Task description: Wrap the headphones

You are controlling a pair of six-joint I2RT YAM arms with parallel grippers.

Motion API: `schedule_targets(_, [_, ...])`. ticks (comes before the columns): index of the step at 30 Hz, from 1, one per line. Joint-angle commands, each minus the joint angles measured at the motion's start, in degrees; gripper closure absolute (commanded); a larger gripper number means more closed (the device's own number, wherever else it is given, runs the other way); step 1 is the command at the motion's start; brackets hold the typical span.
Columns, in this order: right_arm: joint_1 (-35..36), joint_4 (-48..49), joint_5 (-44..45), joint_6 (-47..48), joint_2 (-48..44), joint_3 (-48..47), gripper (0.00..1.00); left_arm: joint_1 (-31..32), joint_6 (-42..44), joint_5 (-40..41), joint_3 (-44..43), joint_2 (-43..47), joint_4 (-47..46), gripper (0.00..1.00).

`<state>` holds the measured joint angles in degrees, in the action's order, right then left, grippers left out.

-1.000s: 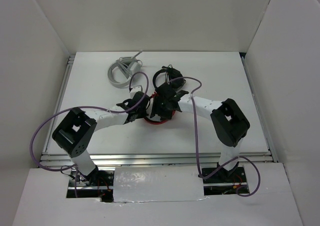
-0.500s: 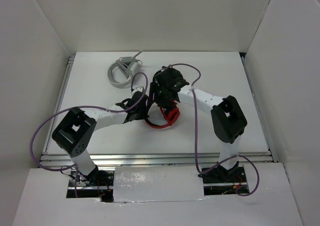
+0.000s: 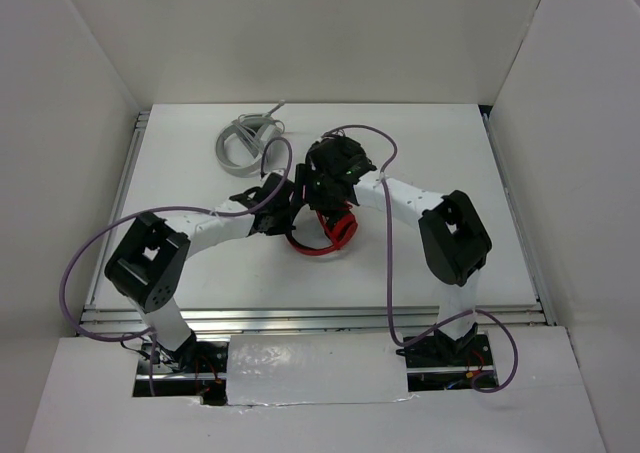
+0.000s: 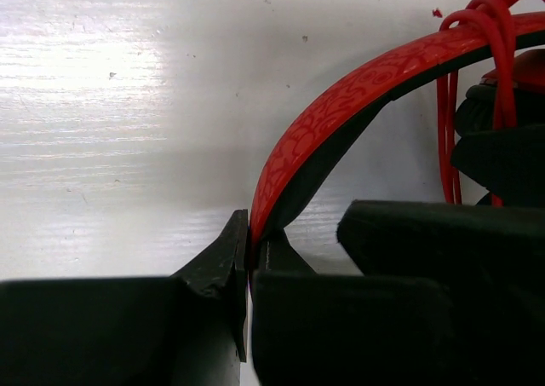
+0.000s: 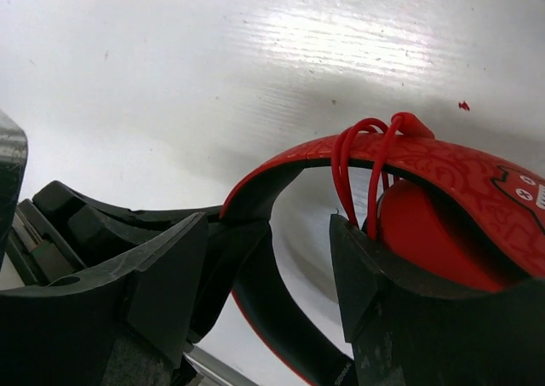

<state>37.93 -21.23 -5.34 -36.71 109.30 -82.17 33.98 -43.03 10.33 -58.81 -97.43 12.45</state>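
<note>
My left gripper will next move the red headband outward toward the grey-white headphones (image 3: 247, 156) and open near them, because the cable already loops over the headband.
The red headphones (image 3: 328, 235) lie at the table's middle. My left gripper (image 3: 287, 211) is shut on the red headband with black lining (image 4: 341, 113), pinching it edge-on between its fingertips (image 4: 230, 250). The thin red cable (image 4: 449, 105) runs in a few loops over the headband near an ear cup. My right gripper (image 3: 325, 188) hangs just behind and above the headphones, jaws part open. The cable loops (image 5: 366, 169) pass over the band beside its right finger (image 5: 375, 275). A red ear cup (image 5: 426, 241) sits behind that finger.
Grey-white headphones (image 3: 243, 143) lie at the back left of the table. White walls enclose the table on three sides. The arms' purple cables (image 3: 390, 263) arch over the table. The left gripper's black fingers (image 5: 94, 224) show at the left of the right wrist view.
My right gripper has lifted off the headphones and moved toward the back, uncovering the red band and ear cup. The left gripper still holds the band and has shifted slightly back.
</note>
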Motion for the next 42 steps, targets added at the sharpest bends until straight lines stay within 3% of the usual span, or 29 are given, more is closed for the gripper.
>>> schedule_targets(1, [0.9,2.5,2.2,2.8,-3.3,-2.7,0.33,-0.3,-1.0,0.1,-5.1,0.5,2.2,1.00])
schedule_targets(15, [-0.3,2.2,2.7,3.9,3.2,-10.4,0.32,-5.8,0.7,-0.8,-8.5,-2.9,5.2,1.00])
schedule_targets(23, [-0.9,9.5,-3.4,6.6,3.4,-11.3,0.31,-10.3,1.6,-1.5,-9.5,-5.3,4.7,1.00])
schedule_targets(24, [-0.9,10.9,-4.6,7.4,2.2,-11.6,0.29,-11.0,2.0,-1.5,-10.0,-5.6,4.9,1.00])
schedule_targets(27, [-1.5,13.3,-7.1,9.3,0.7,-13.3,0.00,-12.4,2.2,-0.8,-10.9,-6.6,5.4,1.00])
schedule_targets(35, [-4.6,15.8,-9.3,10.7,-9.0,-13.4,0.00,-16.7,2.3,-1.4,-13.7,-9.7,6.6,0.99])
schedule_targets(42, [-7.1,15.0,-7.9,9.7,-23.8,3.8,0.00,-18.6,2.7,-2.5,-14.8,-10.5,6.4,0.78])
